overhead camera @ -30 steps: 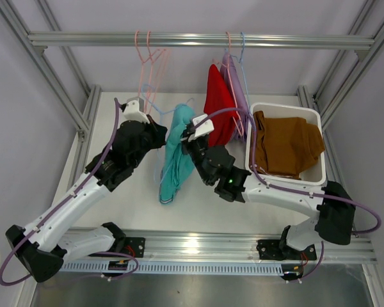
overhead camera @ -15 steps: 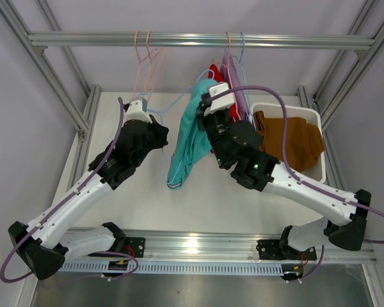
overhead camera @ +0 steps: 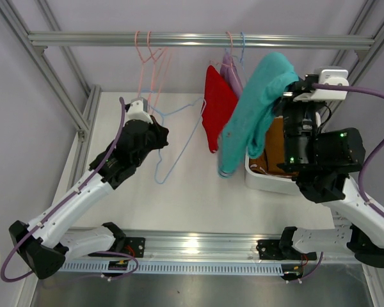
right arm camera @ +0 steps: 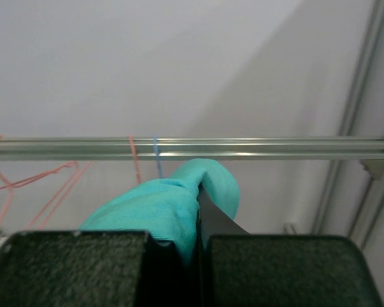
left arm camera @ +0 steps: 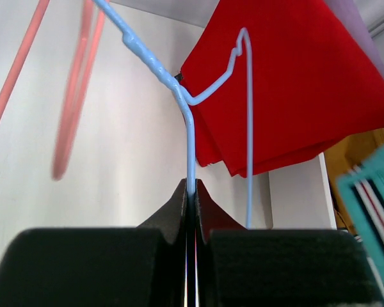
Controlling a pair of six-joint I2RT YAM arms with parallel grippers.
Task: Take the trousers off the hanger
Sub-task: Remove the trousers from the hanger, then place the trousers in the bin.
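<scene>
My right gripper will tilt downward and lower over the open white bin to let go of the teal trousers (overhead camera: 255,105), as they hang clear of the bare hanger.
My right gripper (overhead camera: 289,89) is raised high at the right, shut on the top of the teal trousers (overhead camera: 255,105), which hang free from it over the left rim of the white bin (overhead camera: 264,180). In the right wrist view the teal cloth (right arm camera: 160,204) is bunched between the jaws. My left gripper (overhead camera: 160,132) is shut on the bare light-blue hanger (overhead camera: 184,141); its wire (left arm camera: 191,160) runs straight into the closed jaws. On hangers at the rail hang the red trousers (overhead camera: 216,109) and the lavender trousers (overhead camera: 230,71). The brown trousers (overhead camera: 276,150) lie in the bin.
An aluminium rail (overhead camera: 198,40) crosses the back, with bare pink hangers (overhead camera: 150,64) at its left. Frame posts stand at both sides. The red trousers (left arm camera: 294,83) fill the upper right of the left wrist view.
The right arm swung up and to the right, pulling the teal trousers off the blue hanger and carrying them over the bin. The left gripper stayed put, holding the hanger.
</scene>
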